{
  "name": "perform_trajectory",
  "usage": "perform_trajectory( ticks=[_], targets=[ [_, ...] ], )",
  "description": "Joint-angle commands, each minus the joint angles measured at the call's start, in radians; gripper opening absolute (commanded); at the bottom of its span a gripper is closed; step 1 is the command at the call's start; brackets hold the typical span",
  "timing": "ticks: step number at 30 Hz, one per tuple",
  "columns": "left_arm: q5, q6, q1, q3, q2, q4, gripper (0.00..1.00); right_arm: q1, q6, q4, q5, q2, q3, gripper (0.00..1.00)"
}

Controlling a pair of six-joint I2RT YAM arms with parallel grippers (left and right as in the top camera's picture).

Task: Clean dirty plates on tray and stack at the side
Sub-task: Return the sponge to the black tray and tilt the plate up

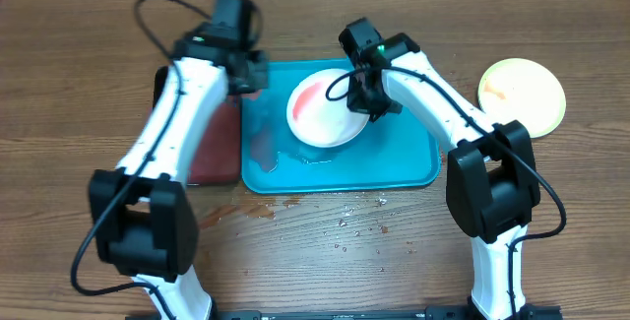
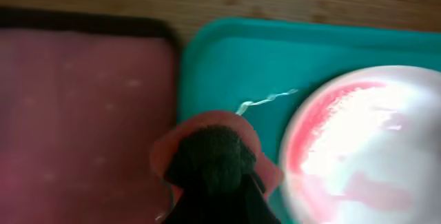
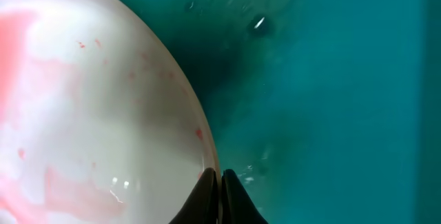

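The sponge needs to go back over the black tray of reddish liquid beside the turquoise tray (image 1: pixel 394 167) next, so my left gripper should move there, then lower and release it.
A white plate (image 1: pixel 320 113) smeared with red sauce rests tilted on the turquoise tray (image 1: pixel 394 167). My right gripper (image 1: pixel 367 98) is shut on the plate's right rim, holding that side up. In the right wrist view the fingertips (image 3: pixel 207 186) pinch the rim of the plate (image 3: pixel 89 114) above the wet tray (image 3: pixel 331 79). My left gripper (image 1: pixel 244 76) hovers over the tray's left rim, shut on a pinkish sponge (image 2: pixel 213 148) with a dark scouring pad. The plate (image 2: pixel 365 141) lies just to the sponge's right. A pale yellow plate (image 1: pixel 522 96) sits on the table at the right.
A black tray (image 1: pixel 212 153) holding reddish liquid adjoins the turquoise tray on the left, also seen in the left wrist view as the black tray (image 2: pixel 83 114). Drops and reddish spills (image 1: pixel 345 222) mark the wooden table in front of the tray.
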Motion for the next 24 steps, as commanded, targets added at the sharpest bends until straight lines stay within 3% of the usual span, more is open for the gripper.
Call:
perform_trajectory(
  ticks=[1, 8, 21, 22, 24],
  targets=[
    [0.008, 0.049, 0.062, 0.023, -0.054, -0.031, 0.04, 0.0, -0.027, -0.031, 0.135, -0.055, 0.088, 0.04],
    [0.005, 0.064, 0.187, -0.021, -0.061, -0.106, 0.04, 0.031, -0.054, -0.131, 0.311, -0.108, 0.191, 0.04],
    [-0.057, 0.071, 0.249, -0.311, -0.06, 0.065, 0.04, 0.18, -0.082, -0.209, 0.704, -0.15, 0.195, 0.04],
    [-0.074, 0.071, 0.249, -0.32, -0.06, 0.074, 0.08, 0.189, -0.082, -0.217, 0.721, -0.15, 0.195, 0.04],
    [-0.107, 0.071, 0.25, -0.331, -0.06, 0.085, 0.54, 0.201, -0.084, -0.23, 0.747, -0.15, 0.195, 0.04]
  ],
)
